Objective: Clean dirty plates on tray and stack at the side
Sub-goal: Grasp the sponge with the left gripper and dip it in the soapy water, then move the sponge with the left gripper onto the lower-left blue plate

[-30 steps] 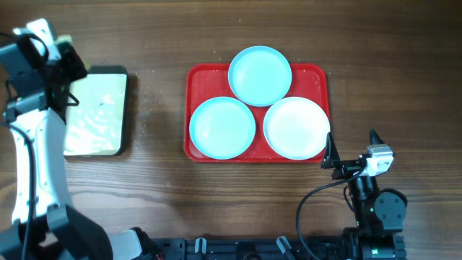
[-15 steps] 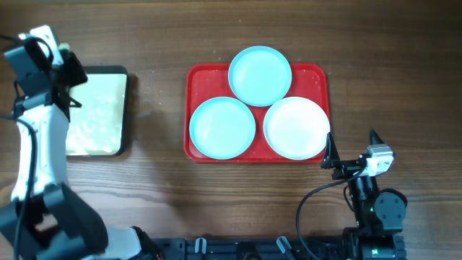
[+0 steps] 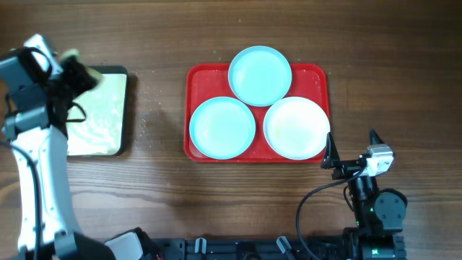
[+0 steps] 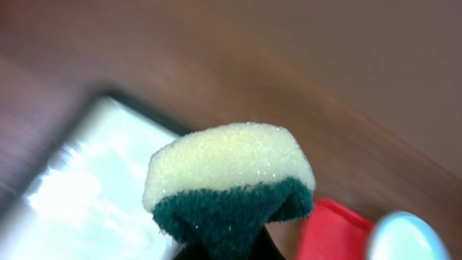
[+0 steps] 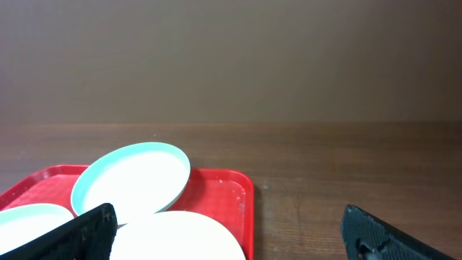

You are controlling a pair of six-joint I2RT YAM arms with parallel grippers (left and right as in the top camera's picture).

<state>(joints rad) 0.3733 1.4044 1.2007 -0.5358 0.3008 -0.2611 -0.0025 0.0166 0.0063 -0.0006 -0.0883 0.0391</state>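
As the pale blue plate nearest the pan (image 3: 222, 128) lies uncovered, I will move my left gripper rightward in the overhead view, down onto it, and release the sponge.
The red tray (image 3: 198, 74) lies at the table's middle and holds three plates: a pale blue one (image 3: 260, 75) at the back, a pale blue one (image 3: 222, 128) front left, a white one (image 3: 297, 128) front right. My left gripper (image 3: 78, 71) is shut on a yellow-and-green sponge (image 4: 229, 180) above the far right corner of the cream pan. My right gripper (image 3: 351, 152) is open and empty, just right of the tray's front right corner; the white plate (image 5: 173, 238) and back plate (image 5: 130, 180) show in its view.
A black-rimmed cream pan (image 3: 97, 115) with wet-looking contents lies at the left. Small white specks lie on the wood between the pan and the tray.
My left gripper with the sponge has risen and shifted a little to the right over the pan's far right corner. The right arm and the plates have not moved.
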